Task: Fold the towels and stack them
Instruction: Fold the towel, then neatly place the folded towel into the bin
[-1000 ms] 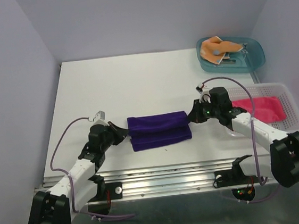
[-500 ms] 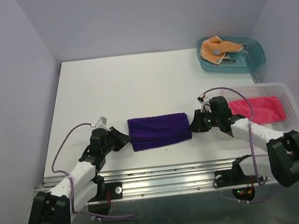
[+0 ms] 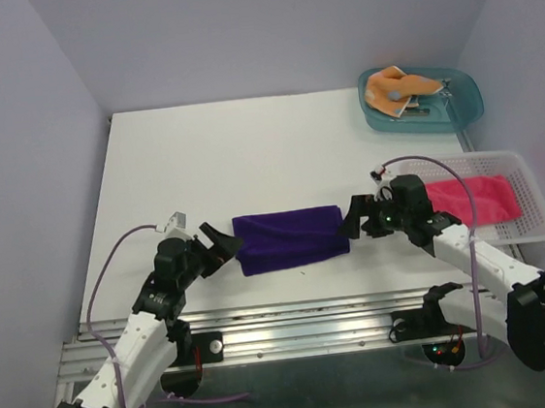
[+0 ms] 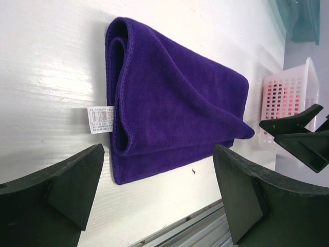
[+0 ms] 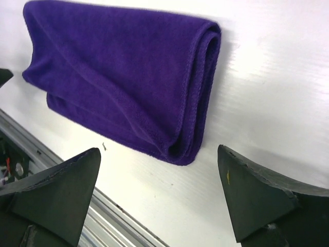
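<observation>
The robot's right gripper will move toward the purple towel and down, then close on that end's middle point(image 3: 339, 226) point(image 5: 193, 102), at the basket-side end where the towel's layers lie stacked.
The dark purple towel point(image 3: 289, 238) lies folded flat on the white table, near the front edge. My left gripper point(image 3: 220, 246) stands open just off its left end, and my right gripper point(image 3: 352, 220) stands open just off its right end; neither holds anything. The left wrist view shows the towel point(image 4: 169, 103) with its white label point(image 4: 100, 120) ahead of the open left gripper point(image 4: 158, 152). In the right wrist view the rolled fold edge of the towel point(image 5: 118, 77) lies ahead of the open right gripper point(image 5: 158, 153). The pink-red towel point(image 3: 472, 198) lies in a basket. The orange dotted towel point(image 3: 392, 89) is crumpled in a tray.
A white lattice basket point(image 3: 530, 198) stands at the right edge of the table. A teal tray point(image 3: 466, 96) sits at the back right corner. A metal rail point(image 3: 304, 322) runs along the near table edge, just in front of the purple towel.
Both grippers went from shut on the purple towel's ends to wide open and drew back outward. The towel's upper layer came down, so it now lies as one flat fold.
</observation>
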You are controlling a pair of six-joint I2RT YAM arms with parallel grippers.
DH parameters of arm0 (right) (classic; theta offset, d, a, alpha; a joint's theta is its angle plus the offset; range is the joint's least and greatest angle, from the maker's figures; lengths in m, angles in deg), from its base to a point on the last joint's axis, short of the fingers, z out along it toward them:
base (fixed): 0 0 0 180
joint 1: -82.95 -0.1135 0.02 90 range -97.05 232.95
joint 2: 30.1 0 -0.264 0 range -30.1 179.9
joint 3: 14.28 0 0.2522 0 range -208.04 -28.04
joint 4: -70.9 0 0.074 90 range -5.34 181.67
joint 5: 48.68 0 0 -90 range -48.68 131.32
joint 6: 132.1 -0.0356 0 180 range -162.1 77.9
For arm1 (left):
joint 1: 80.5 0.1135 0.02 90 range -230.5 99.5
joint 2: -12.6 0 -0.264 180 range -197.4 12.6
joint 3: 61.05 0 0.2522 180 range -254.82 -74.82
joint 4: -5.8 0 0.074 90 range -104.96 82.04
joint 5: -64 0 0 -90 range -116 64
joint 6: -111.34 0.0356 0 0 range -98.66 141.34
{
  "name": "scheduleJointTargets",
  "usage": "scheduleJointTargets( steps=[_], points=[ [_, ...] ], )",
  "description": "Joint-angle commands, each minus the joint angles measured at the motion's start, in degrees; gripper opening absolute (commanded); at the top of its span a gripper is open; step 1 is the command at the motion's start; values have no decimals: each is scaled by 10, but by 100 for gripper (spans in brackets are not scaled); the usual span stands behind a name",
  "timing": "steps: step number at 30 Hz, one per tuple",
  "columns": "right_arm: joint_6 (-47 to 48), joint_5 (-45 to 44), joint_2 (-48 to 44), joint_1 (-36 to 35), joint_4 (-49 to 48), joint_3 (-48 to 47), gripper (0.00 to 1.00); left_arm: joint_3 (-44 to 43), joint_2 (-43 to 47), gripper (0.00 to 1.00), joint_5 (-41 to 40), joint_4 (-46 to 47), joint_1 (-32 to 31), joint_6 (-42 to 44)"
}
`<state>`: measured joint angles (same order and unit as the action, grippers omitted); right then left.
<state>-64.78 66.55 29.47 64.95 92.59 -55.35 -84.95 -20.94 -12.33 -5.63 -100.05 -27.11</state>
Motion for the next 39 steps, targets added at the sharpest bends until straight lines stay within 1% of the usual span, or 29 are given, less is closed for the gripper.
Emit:
scheduleJointTargets(
  steps=[1, 6, 7, 11, 12, 14, 15, 17, 20, 21, 24, 26, 27, 29, 30, 32, 33, 35, 36, 37, 38, 39],
  points=[
    [-15, -67, 5, -4, 9, -65, 100, -41, -18, 99, -42, -8, -4, 19],
    [-39, -143, 93, -32, 22, -116, 100, -74, -71, 99, -58, 3, -4, 38],
    [-40, -165, 104, -37, 22, -119, 100, -76, -84, 99, -57, 7, -4, 41],
    [-49, -206, 154, -75, 21, -126, 100, -76, -108, 99, -57, 25, -4, 46],
    [-51, -231, 174, -96, 32, -132, 100, -76, -117, 99, -58, 29, -4, 48],
    [-59, -249, 192, -120, 45, -136, 100, -77, -122, 99, -58, 31, -4, 52],
    [-62, -269, 204, -126, 46, -135, 99, -78, -126, 99, -59, 30, -4, 54],
    [-71, -280, 210, -138, 47, -130, 96, -75, -126, 99, -60, 30, -4, 55],
    [-81, -296, 225, -158, 48, -125, 77, -74, -123, 99, -67, 30, -4, 55],
    [-83, -302, 229, -165, 49, -125, 66, -74, -123, 99, -70, 29, -4, 56],
    [-86, -317, 245, -172, 48, -127, 45, -75, -123, 99, -71, 29, -4, 57],
    [-85, -321, 254, -173, 46, -129, 40, -76, -122, 99, -73, 29, -4, 59],
    [-78, -322, 260, -175, 41, -131, 34, -77, -122, 99, -74, 28, -4, 59],
    [-53, -325, 265, -174, 40, -138, 27, -80, -122, 99, -74, 28, -4, 61],
    [-41, -328, 265, -174, 46, -150, 17, -83, -121, 99, -75, 28, -4, 62],
    [-1, -345, 259, -175, 60, -169, 8, -89, -121, 99, -76, 28, -4, 66],
    [10, -355, 252, -175, 77, -177, 1, -94, -122, 99, -77, 28, -4, 67],
    [35, -391, 223, -175, 96, -202, 1, -100, -123, 99, -80, 28, -4, 70],
    [57, -404, 214, -176, 123, -213, 1, -105, -122, 99, -85, 28, -4, 73],
    [57, -437, 198, -175, 138, -232, 1, -108, -122, 99, -86, 28, -4, 74],
    [67, -451, 192, -176, 153, -244, 1, -111, -122, 99, -87, 28, -4, 77],
    [69, -468, 187, -175, 188, -253, 1, -116, -123, 99, -88, 28, -4, 78]
  ],
)
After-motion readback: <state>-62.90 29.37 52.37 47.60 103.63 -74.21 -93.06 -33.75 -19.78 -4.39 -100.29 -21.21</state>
